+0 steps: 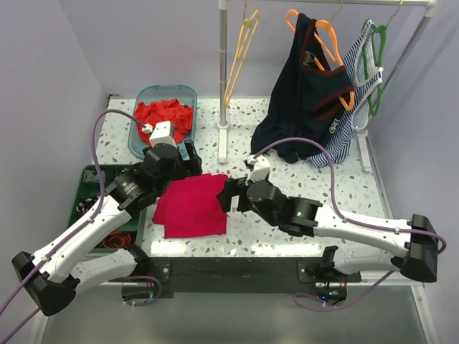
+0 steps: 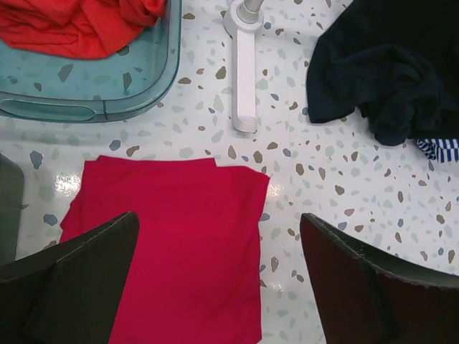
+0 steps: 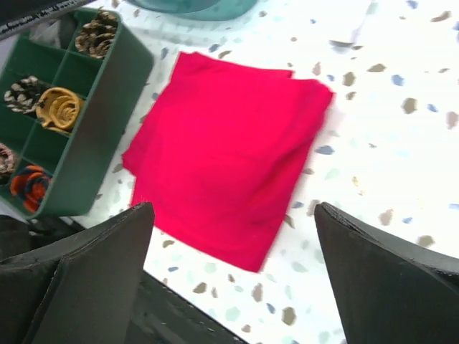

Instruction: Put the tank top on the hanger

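The tank top's rack-side folds lie outward of my left gripper and below it, so the gripper will move outward over the teal bin [image 1: 141,102] and down onto them.
The red-orange tank top [image 1: 166,117] lies crumpled in a clear teal bin [image 1: 141,102] at the back left; it also shows in the left wrist view [image 2: 79,25]. The thin pale yellow hanger [image 1: 240,57] hangs on the rack at the back. My left gripper [image 1: 188,159] is open and empty, above the far edge of a flat folded magenta cloth [image 1: 191,205], just in front of the bin. My right gripper [image 1: 228,195] is open and empty at the cloth's right edge. The cloth shows in both wrist views [image 2: 168,244] [image 3: 229,154].
A navy top with red trim [image 1: 305,97] hangs on a bright orange hanger [image 1: 326,43]; a striped garment [image 1: 355,100] hangs on a green hanger [image 1: 375,64]. The white rack foot [image 1: 223,143] stands mid-table. A green compartment tray [image 3: 64,118] with small items sits at the left edge.
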Available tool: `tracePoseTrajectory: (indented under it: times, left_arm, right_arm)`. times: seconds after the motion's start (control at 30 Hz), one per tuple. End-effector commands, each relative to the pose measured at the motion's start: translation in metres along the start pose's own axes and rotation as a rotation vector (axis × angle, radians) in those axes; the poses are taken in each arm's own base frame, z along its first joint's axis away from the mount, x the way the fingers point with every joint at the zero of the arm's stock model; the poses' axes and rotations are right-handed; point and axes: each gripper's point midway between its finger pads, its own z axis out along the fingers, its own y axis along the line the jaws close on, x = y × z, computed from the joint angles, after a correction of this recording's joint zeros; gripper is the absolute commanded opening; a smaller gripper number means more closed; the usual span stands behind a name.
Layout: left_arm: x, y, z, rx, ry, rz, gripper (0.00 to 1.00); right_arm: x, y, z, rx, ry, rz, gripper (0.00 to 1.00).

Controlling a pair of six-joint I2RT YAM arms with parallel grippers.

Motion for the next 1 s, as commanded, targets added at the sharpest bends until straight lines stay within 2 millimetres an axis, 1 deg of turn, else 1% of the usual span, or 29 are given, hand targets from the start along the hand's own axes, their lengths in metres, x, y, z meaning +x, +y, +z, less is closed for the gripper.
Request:
tracePoseTrajectory:
  times: [0.0, 0.03, 0.07, 0.1, 0.13, 0.17, 0.2, 0.23, 0.27, 0.3, 0.33, 0.37, 0.4, 0.43, 0.47, 0.5, 0.53, 0.57, 0.6, 0.63, 0.67, 0.73, 0.77, 0.83, 0.87, 0.93, 0.97]
  left_arm:
    - [-0.012, -0.001, 0.013, -0.046, -0.051, -0.074, 1.0]
    - [-0.011, 0.003, 0.016, -0.077, -0.051, -0.075, 1.0]
    - [-0.013, 0.01, 0.02, -0.123, -0.061, -0.093, 1.0]
    - [-0.012, 0.012, 0.027, -0.149, -0.049, -0.093, 1.0]
    - [-0.012, 0.014, 0.032, -0.154, -0.035, -0.105, 1.0]
    - [-0.025, 0.021, 0.041, -0.174, -0.052, -0.149, 1.0]
    - [-0.023, 0.025, 0.055, -0.187, -0.03, -0.158, 1.0]
    - [-0.03, 0.036, 0.067, -0.19, -0.016, -0.2, 1.0]
    - [-0.045, 0.035, 0.077, -0.175, -0.042, -0.226, 1.0]
    - [-0.043, 0.039, 0.095, -0.196, -0.02, -0.229, 1.0]
    - [-0.051, 0.049, 0.105, -0.218, -0.032, -0.252, 0.99]
    - [-0.06, 0.048, 0.126, -0.218, -0.042, -0.267, 0.98]
    - [-0.065, 0.051, 0.137, -0.216, -0.04, -0.281, 0.97]
    - [-0.071, 0.059, 0.15, -0.219, -0.036, -0.312, 0.95]
    - [-0.076, 0.061, 0.172, -0.232, -0.032, -0.322, 0.95]
    - [-0.08, 0.066, 0.183, -0.243, -0.031, -0.333, 0.91]
    - [-0.085, 0.076, 0.194, -0.262, -0.031, -0.346, 0.9]
    - [-0.09, 0.077, 0.216, -0.262, -0.035, -0.347, 0.88]
    - [-0.091, 0.079, 0.226, -0.268, -0.036, -0.346, 0.84]
    - [-0.093, 0.086, 0.236, -0.288, -0.036, -0.345, 0.82]
    - [-0.091, 0.087, 0.254, -0.301, -0.018, -0.341, 0.8]
    - [-0.089, 0.093, 0.27, -0.315, -0.002, -0.339, 0.76]
    - [-0.085, 0.095, 0.283, -0.328, 0.013, -0.338, 0.74]
    - [-0.083, 0.097, 0.294, -0.327, 0.021, -0.341, 0.73]
    - [-0.076, 0.099, 0.305, -0.335, 0.036, -0.34, 0.73]
    - [-0.07, 0.1, 0.315, -0.34, 0.05, -0.342, 0.7]
    - [-0.063, 0.104, 0.323, -0.35, 0.063, -0.344, 0.68]
  right_arm:
    - [-0.007, -0.04, -0.021, 0.11, -0.068, -0.013, 0.99]
    - [-0.006, -0.048, -0.026, 0.133, -0.065, -0.031, 0.99]
    - [-0.014, -0.053, -0.036, 0.134, -0.091, -0.033, 0.99]
    - [-0.013, -0.064, -0.04, 0.171, -0.098, -0.05, 0.99]
    - [-0.016, -0.069, -0.045, 0.183, -0.11, -0.062, 0.98]
    - [-0.023, -0.071, -0.051, 0.178, -0.131, -0.056, 0.99]
    - [-0.022, -0.076, -0.054, 0.189, -0.136, -0.065, 0.99]
    - [-0.024, -0.079, -0.057, 0.192, -0.143, -0.071, 0.99]
    - [-0.024, -0.08, -0.059, 0.192, -0.146, -0.072, 0.99]
    - [-0.025, -0.082, -0.061, 0.189, -0.152, -0.069, 0.99]
    - [-0.024, -0.083, -0.061, 0.187, -0.151, -0.074, 0.99]
    - [-0.022, -0.083, -0.061, 0.184, -0.146, -0.078, 0.99]
    - [-0.019, -0.084, -0.061, 0.185, -0.134, -0.088, 0.99]
    - [-0.018, -0.084, -0.061, 0.186, -0.128, -0.092, 0.98]
    - [-0.016, -0.085, -0.06, 0.187, -0.119, -0.096, 0.99]
    - [-0.014, -0.085, -0.061, 0.189, -0.114, -0.098, 0.99]
    - [-0.014, -0.084, -0.061, 0.182, -0.107, -0.098, 0.99]
    - [-0.012, -0.084, -0.062, 0.177, -0.102, -0.097, 0.99]
    - [-0.012, -0.084, -0.062, 0.174, -0.098, -0.098, 0.98]
    - [-0.012, -0.083, -0.063, 0.166, -0.095, -0.093, 0.99]
    - [-0.012, -0.082, -0.064, 0.161, -0.093, -0.087, 0.99]
    - [-0.01, -0.084, -0.066, 0.167, -0.085, -0.083, 0.99]
    - [-0.011, -0.085, -0.068, 0.166, -0.089, -0.076, 0.98]
    - [-0.01, -0.088, -0.069, 0.17, -0.091, -0.071, 0.99]
    - [-0.01, -0.088, -0.07, 0.169, -0.093, -0.07, 0.99]
    - [-0.011, -0.088, -0.071, 0.169, -0.095, -0.069, 0.99]
    - [-0.011, -0.089, -0.071, 0.172, -0.095, -0.071, 0.99]
